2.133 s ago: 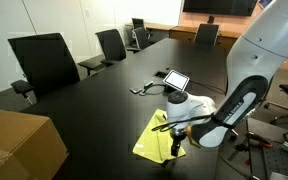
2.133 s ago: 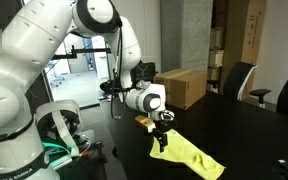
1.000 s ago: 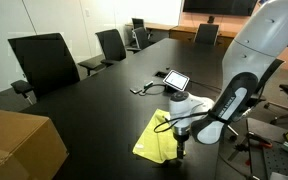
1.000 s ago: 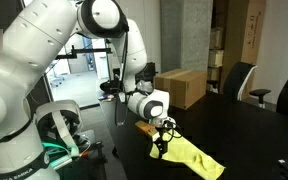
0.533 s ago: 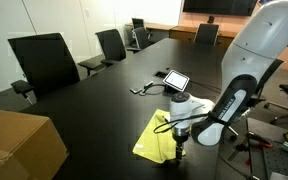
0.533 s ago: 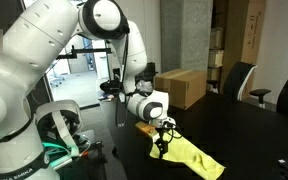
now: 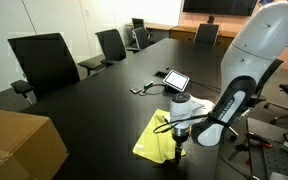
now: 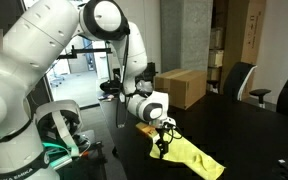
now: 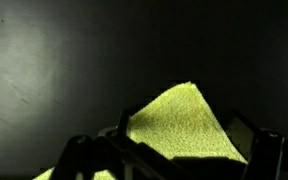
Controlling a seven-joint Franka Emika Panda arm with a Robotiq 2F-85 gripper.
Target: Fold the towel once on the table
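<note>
My gripper should next keep pointing down there and close its open fingers on the cloth, because the towel corner by the table edge (image 9: 187,105) is between them.
The yellow-green towel (image 7: 154,136) lies flat on the black table (image 7: 84,100) near its edge, and shows in both exterior views (image 8: 192,156). My gripper (image 7: 179,150) points down at the towel's corner nearest the table edge (image 8: 161,148). In the wrist view the towel corner (image 9: 174,105) rises to a point between the two fingers (image 9: 182,128). The fingers stand apart on either side of it, so the gripper is open. Whether the fingertips touch the cloth cannot be told.
A white-framed tablet (image 7: 176,79) with a cable lies beyond the towel. A brown cardboard box (image 7: 16,146) stands on the table's end (image 8: 180,86). Black office chairs (image 7: 44,62) line the far side; another chair (image 8: 240,80) stands by the table.
The gripper has come down from a little above the towel's corner to the corner itself. In the last half second nothing has visibly moved. The towel lies as before.
</note>
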